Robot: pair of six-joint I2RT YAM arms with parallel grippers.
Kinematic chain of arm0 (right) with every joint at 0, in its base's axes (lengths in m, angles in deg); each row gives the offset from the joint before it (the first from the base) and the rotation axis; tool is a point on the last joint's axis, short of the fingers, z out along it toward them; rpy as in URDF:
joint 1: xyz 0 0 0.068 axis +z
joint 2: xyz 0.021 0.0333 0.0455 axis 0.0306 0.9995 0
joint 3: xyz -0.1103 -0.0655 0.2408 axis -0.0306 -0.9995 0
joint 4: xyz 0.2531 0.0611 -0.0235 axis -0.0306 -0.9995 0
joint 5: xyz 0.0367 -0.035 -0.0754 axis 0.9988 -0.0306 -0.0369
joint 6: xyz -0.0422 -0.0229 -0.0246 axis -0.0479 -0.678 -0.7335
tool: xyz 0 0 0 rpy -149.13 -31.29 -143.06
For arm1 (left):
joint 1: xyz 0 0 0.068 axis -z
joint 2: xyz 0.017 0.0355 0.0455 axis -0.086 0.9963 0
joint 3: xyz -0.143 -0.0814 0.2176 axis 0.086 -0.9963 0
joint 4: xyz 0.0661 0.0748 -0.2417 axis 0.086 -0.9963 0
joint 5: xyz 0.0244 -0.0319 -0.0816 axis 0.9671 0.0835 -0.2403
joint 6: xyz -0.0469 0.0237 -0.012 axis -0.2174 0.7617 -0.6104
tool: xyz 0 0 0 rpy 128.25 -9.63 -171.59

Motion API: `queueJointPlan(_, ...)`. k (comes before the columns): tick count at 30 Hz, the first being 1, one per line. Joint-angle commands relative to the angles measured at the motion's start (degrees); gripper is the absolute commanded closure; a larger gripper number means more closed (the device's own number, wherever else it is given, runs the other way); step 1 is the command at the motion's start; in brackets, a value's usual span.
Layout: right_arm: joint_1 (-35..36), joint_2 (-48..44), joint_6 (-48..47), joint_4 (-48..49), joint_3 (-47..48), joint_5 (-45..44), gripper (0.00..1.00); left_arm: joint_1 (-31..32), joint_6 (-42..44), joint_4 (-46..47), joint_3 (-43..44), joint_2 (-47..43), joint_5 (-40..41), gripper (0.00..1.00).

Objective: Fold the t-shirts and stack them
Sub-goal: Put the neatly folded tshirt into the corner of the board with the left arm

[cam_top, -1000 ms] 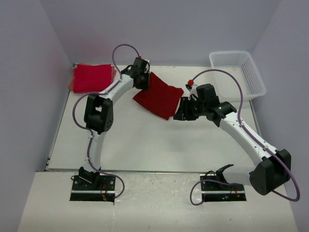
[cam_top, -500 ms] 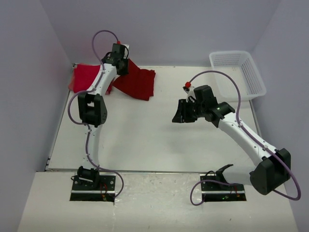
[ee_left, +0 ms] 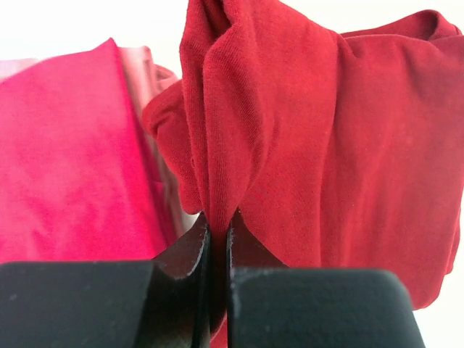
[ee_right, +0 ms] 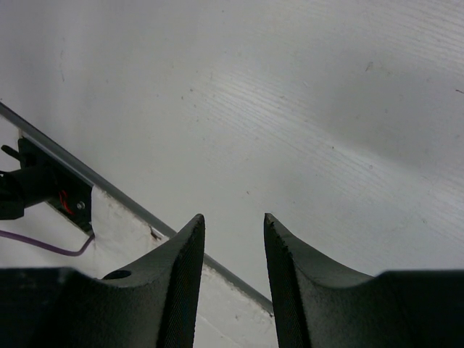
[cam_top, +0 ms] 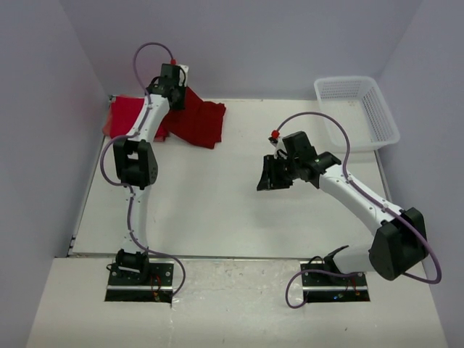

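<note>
The crimson t-shirt [cam_top: 197, 122] is beside the stack, so my left gripper will next go up, left in the top view over the bright red t-shirt's wall-side edge [cam_top: 114, 116], then down and let go.
A folded dark crimson t-shirt [cam_top: 197, 122] hangs from my left gripper [cam_top: 176, 90] at the table's far left. The jaws are shut on a bunched fold of it [ee_left: 246, 130], close up in the left wrist view at the left gripper [ee_left: 218, 221]. Just left of it lies a bright red folded t-shirt [cam_top: 129, 116], also seen as pinker cloth [ee_left: 65, 152] beside the held one. My right gripper [cam_top: 267, 176] hovers over the bare table at centre right, open, with nothing between its fingers [ee_right: 185, 250]; the right gripper [ee_right: 233, 217] faces the table's near edge.
A white lattice basket [cam_top: 359, 109] stands at the far right corner. A metal strip [ee_right: 109, 190] runs along the table's near edge, with a cable base beyond it. Grey walls close in the left, back and right sides.
My left gripper has carried the crimson t-shirt from the table's middle back and left to beside the bright red one. My right gripper drew back slightly.
</note>
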Motion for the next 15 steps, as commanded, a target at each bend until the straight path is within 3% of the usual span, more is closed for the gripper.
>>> queueJointPlan(1,0.56,0.27,-0.21,0.18,0.24,1.37,0.60,-2.35,3.19,2.84,2.79,-4.48,2.10,1.00)
queueJointPlan(15,1.35,2.91,-0.39,0.35,0.51,1.64,0.60,-3.68,5.22,3.99,3.15,-10.63,2.81,1.00)
